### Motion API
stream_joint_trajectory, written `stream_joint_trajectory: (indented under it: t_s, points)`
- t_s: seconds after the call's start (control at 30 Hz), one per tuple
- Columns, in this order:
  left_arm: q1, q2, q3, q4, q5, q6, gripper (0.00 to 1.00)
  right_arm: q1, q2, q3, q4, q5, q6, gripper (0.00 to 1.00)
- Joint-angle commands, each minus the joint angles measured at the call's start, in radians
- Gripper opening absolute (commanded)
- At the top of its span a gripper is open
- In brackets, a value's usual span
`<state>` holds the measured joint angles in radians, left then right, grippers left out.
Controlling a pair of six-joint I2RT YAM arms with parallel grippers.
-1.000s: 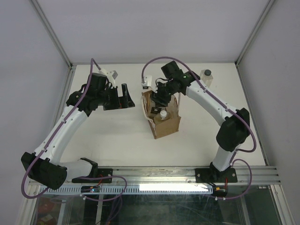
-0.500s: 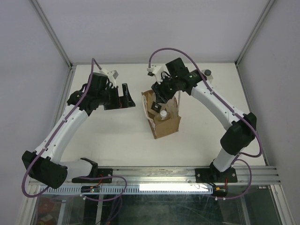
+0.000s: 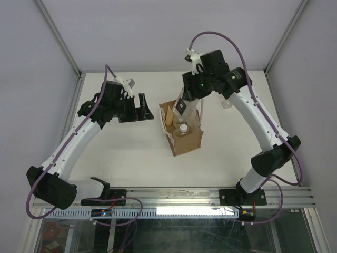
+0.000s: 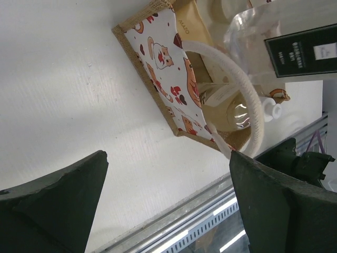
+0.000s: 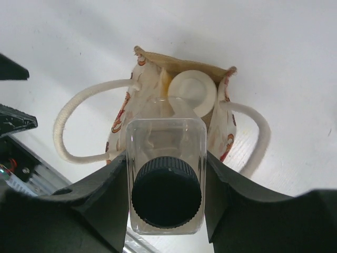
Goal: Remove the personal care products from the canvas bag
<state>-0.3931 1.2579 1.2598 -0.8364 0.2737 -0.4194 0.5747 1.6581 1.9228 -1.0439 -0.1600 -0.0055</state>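
Observation:
I need to move my right gripper to the right in the top view next, then down to the tabletop point(image 3: 236, 105) beside the clear object, because that spot is empty.
The canvas bag point(image 3: 185, 141) stands upright mid-table, open at the top. My right gripper point(image 3: 184, 103) is shut on a clear squarish bottle point(image 3: 180, 107) with a black cap and holds it just above the bag's mouth. In the right wrist view the bottle point(image 5: 166, 158) sits between my fingers point(image 5: 100, 195) above the bag point(image 5: 226, 145). A slim amber bottle point(image 3: 168, 117) and a whitish bottle with a white cap point(image 3: 182, 128) stand inside the bag. My left gripper point(image 3: 142, 108) is open and empty, left of the bag. The left wrist view shows the bag's patterned side point(image 4: 168, 68).
A clear object point(image 3: 225, 101), partly hidden under my right arm, stands at the back right of the table. The bag's cream loop handles point(image 5: 68, 132) hang out to either side. Metal frame posts and grey walls enclose the table.
My right gripper has lifted up and back out of the bag with the clear bottle in it. The left arm has barely moved.

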Motion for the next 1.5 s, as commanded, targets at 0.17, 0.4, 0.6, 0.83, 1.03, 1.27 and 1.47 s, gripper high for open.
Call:
stream_joint_trajectory:
  t_s: [0.17, 0.4, 0.6, 0.83, 1.03, 1.27, 1.47]
  points:
    - [-0.003, 0.026, 0.014, 0.059, 0.059, -0.017, 0.98, -0.147, -0.178, 0.101, 0.096, -0.046, 0.306, 0.0]
    - [-0.003, 0.038, 0.02, 0.07, 0.068, -0.027, 0.98, -0.296, -0.225, 0.105, 0.121, -0.166, 0.523, 0.0]
    - [-0.003, 0.039, 0.02, 0.071, 0.074, -0.028, 0.98, -0.395, -0.275, 0.093, 0.196, -0.131, 0.577, 0.0]
    - [-0.003, 0.03, 0.016, 0.071, 0.073, -0.027, 0.98, -0.408, -0.32, 0.059, 0.195, 0.119, 0.422, 0.0]
    - [-0.003, 0.035, 0.018, 0.071, 0.071, -0.027, 0.98, -0.409, -0.433, -0.233, 0.275, 0.23, 0.31, 0.0]
    - [-0.003, 0.041, 0.023, 0.071, 0.077, -0.025, 0.98, -0.409, -0.519, -0.524, 0.376, 0.328, 0.186, 0.0]
    - [-0.003, 0.046, 0.031, 0.071, 0.084, -0.025, 0.98, -0.453, -0.499, -0.633, 0.491, 0.423, 0.107, 0.0]
